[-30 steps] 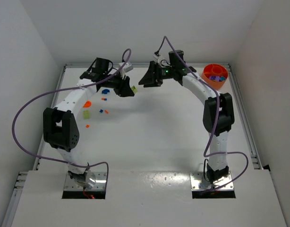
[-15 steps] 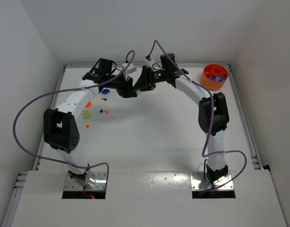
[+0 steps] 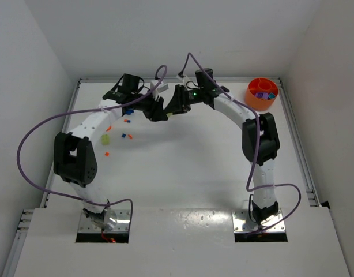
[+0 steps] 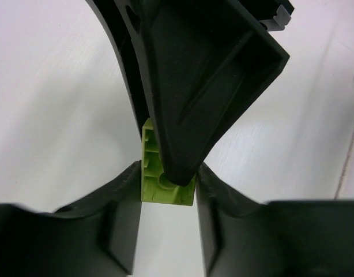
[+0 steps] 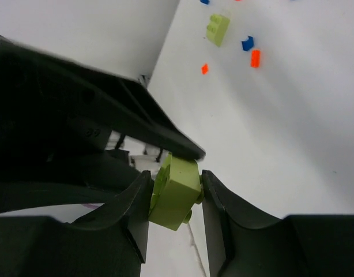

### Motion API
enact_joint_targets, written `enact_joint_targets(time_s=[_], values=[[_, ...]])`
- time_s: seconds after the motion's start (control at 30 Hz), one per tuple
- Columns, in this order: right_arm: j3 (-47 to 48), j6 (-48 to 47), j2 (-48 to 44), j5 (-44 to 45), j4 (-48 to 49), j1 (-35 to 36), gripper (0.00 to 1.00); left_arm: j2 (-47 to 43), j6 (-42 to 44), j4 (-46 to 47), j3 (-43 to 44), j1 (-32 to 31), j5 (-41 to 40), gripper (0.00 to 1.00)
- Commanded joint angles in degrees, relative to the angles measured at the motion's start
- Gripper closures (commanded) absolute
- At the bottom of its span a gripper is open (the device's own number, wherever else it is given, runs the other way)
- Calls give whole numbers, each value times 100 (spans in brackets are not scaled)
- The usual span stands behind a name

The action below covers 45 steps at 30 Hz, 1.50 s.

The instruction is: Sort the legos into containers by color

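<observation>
My right gripper swings to the right in the top view next and releases the lego over the orange bowl's empty far section (image 3: 254, 87), as purple pieces occupy another.
My left gripper (image 3: 161, 113) and right gripper (image 3: 169, 111) meet tip to tip above the back middle of the table. A pale yellow-green lego (image 4: 151, 173) sits between both pairs of jaws. In the left wrist view my left gripper (image 4: 168, 173) is shut on it, and a right finger (image 4: 194, 86) lies over its top. In the right wrist view my right gripper (image 5: 176, 183) pinches the same lego (image 5: 177, 196). The orange bowl (image 3: 251, 96) stands at the back right with coloured bits inside. No purple-blue bowl shows clearly.
On the table's left lie a second yellow-green lego (image 3: 106, 139), also in the right wrist view (image 5: 217, 29), a blue one (image 3: 123, 135) and small orange-red ones (image 3: 106, 154). Purple cables arc over both arms. White walls close in on three sides.
My right gripper has moved a little left to meet my left gripper, which shifted slightly right. The right jaws now grip the lego held by the left.
</observation>
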Motion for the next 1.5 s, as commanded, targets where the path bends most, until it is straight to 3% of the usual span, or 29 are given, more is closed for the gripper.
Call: enact_joint_targets(time_s=[0.0, 0.13, 0.23, 0.4, 0.53, 0.73, 1.1, 1.47], values=[[261, -477, -411, 328, -268, -295, 96, -325, -56, 159, -20, 4, -326, 50], [815, -1128, -411, 1188, -936, -700, 98, -325, -267, 159, -73, 65, -651, 40], [1358, -1820, -411, 2312, -1410, -1103, 99, -325, -521, 159, -73, 127, -1056, 40], [2362, -2692, -25, 5086, -1614, -1710, 100, -202, -680, 159, 32, 179, -1356, 40], [2776, -2974, 204, 6197, -1334, -1983, 100, -97, -785, 159, 155, 179, -1461, 40], [3435, -3106, 828, 6753, -1263, -2221, 100, -43, -839, 159, 208, 179, -1636, 40], [3559, -3344, 1347, 7509, -929, -2432, 100, -96, -891, 211, 50, 232, -1874, 40], [3541, -3581, 1558, 7835, -753, -2590, 99, 80, -1208, 264, 50, 232, -2234, 28]])
